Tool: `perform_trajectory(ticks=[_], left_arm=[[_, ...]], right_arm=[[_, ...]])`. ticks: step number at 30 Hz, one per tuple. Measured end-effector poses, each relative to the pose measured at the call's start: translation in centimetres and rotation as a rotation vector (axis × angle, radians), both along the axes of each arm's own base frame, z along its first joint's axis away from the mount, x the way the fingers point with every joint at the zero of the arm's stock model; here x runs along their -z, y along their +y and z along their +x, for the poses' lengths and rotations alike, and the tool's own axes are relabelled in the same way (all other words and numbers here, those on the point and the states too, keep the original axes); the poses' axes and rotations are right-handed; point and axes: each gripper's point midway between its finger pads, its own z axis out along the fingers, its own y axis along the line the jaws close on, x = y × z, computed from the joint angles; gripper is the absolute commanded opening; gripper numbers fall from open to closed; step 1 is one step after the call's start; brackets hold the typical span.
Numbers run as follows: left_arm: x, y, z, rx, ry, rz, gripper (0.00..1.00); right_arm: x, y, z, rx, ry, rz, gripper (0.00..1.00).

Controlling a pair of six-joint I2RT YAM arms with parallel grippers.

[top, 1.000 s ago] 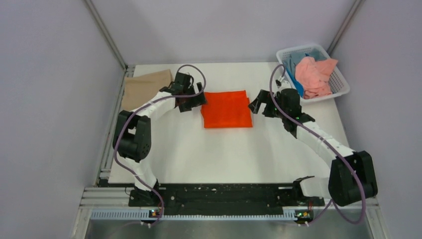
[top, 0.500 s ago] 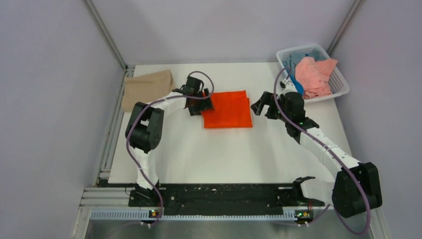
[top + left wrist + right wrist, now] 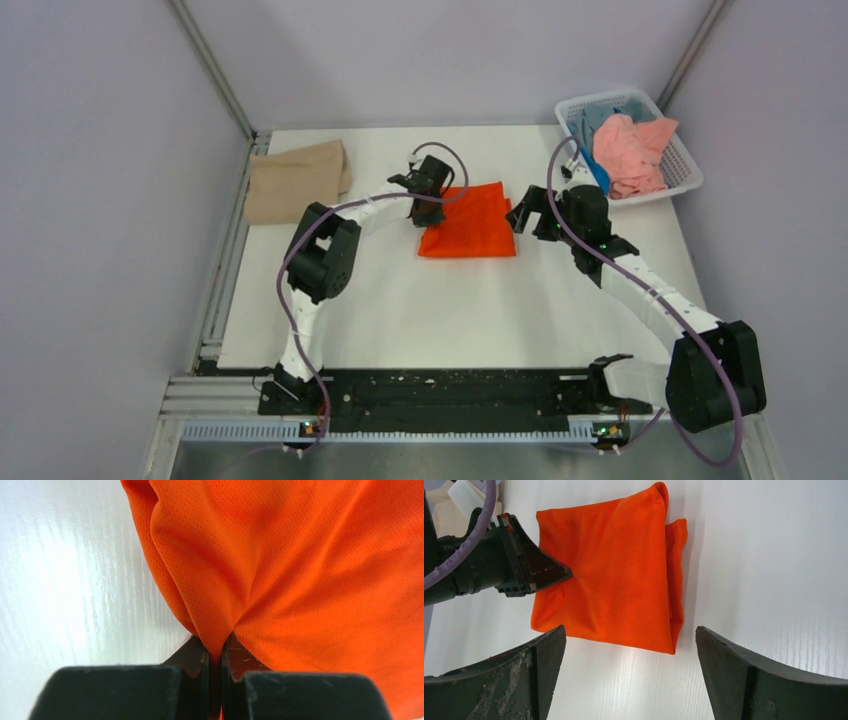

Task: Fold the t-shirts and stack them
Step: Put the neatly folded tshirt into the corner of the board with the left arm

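My left gripper lifts the orange t-shirt [image 3: 472, 224] next, shifts to the left in the top view and releases it onto the tan-beige t-shirt [image 3: 296, 180], since both lie folded.
A folded bright orange t-shirt [image 3: 472, 224] lies at mid-table, slightly skewed. My left gripper [image 3: 431, 208] is shut on a pinch of cloth at its left edge. In the left wrist view the orange t-shirt [image 3: 305, 575] bunches into a fold between the closed jaws of the left gripper [image 3: 215, 649]. My right gripper [image 3: 525, 215] hovers just right of the shirt, open and holding nothing. The right wrist view shows the orange t-shirt [image 3: 609, 590] beyond the wide-open right gripper [image 3: 630, 636], with the left gripper [image 3: 558, 573] pinching its far edge. A tan-beige t-shirt [image 3: 296, 180] lies folded at the back left.
A white lattice basket [image 3: 687, 165] stands at the back right corner, holding a salmon-pink t-shirt [image 3: 632, 155] and a blue one [image 3: 597, 122]. Grey walls close in the table on three sides. Bare white table [image 3: 450, 310] lies between the shirt and the arm bases.
My left gripper moved right from the gap beside the tan shirt and shut on the orange shirt's left edge, nudging it a little right. The right gripper stayed nearly still.
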Motion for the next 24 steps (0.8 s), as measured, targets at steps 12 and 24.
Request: perform_trajectory(ticks=[12, 24], left_arm=[[-3.9, 9.3, 1.2, 0.006, -0.165, 0.481, 0.00], [-11.1, 19.7, 2.4, -0.064, -0.288, 0.569, 0.00]], right_arm=[[0.1, -0.6, 0.3, 0.026, -0.008, -0.027, 0.99], [0.8, -1.4, 0.1, 0.056, 0.014, -0.060, 0.99]])
